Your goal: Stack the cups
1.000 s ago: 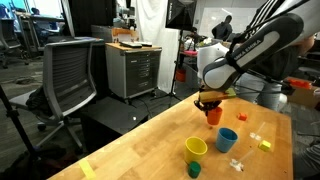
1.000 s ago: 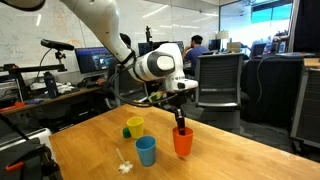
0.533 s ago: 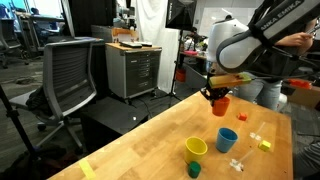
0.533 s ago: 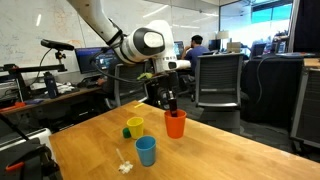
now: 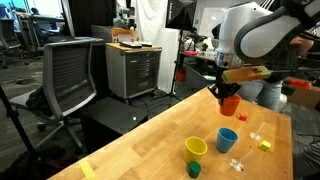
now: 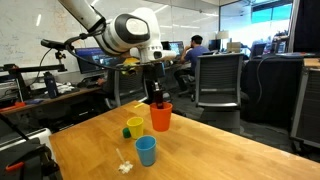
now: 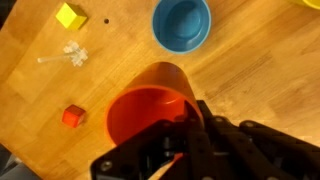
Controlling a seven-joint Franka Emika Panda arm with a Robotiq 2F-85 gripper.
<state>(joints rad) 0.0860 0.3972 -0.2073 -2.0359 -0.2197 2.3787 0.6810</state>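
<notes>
The blue cup's empty opening (image 5: 227, 134) is below and to the side of the red cup (image 5: 230, 102). I will next move my gripper across, lower the red cup into that opening and release the red cup's rim.
My gripper (image 5: 224, 91) is shut on the rim of the red cup (image 5: 230, 102) and holds it in the air above the wooden table; it shows in both exterior views (image 6: 160, 116) and close up in the wrist view (image 7: 150, 105). The blue cup (image 5: 227, 139) stands upright on the table below and a little aside of the red cup (image 6: 146, 150) (image 7: 181, 23). The yellow cup (image 5: 195, 149) stands upright beside it (image 6: 134, 127).
A small dark green cylinder (image 5: 194, 170) sits by the yellow cup. A tiny yellow block (image 7: 70, 15), a small red block (image 7: 72, 116) and a white clear piece (image 7: 72, 56) lie on the table (image 5: 140, 150). Office chairs (image 5: 65, 75) and a cabinet (image 5: 133, 68) stand beyond the table edge.
The gripper has lifted the red cup off the table and carried it up and sideways, toward the blue and yellow cups. The other cups have not moved.
</notes>
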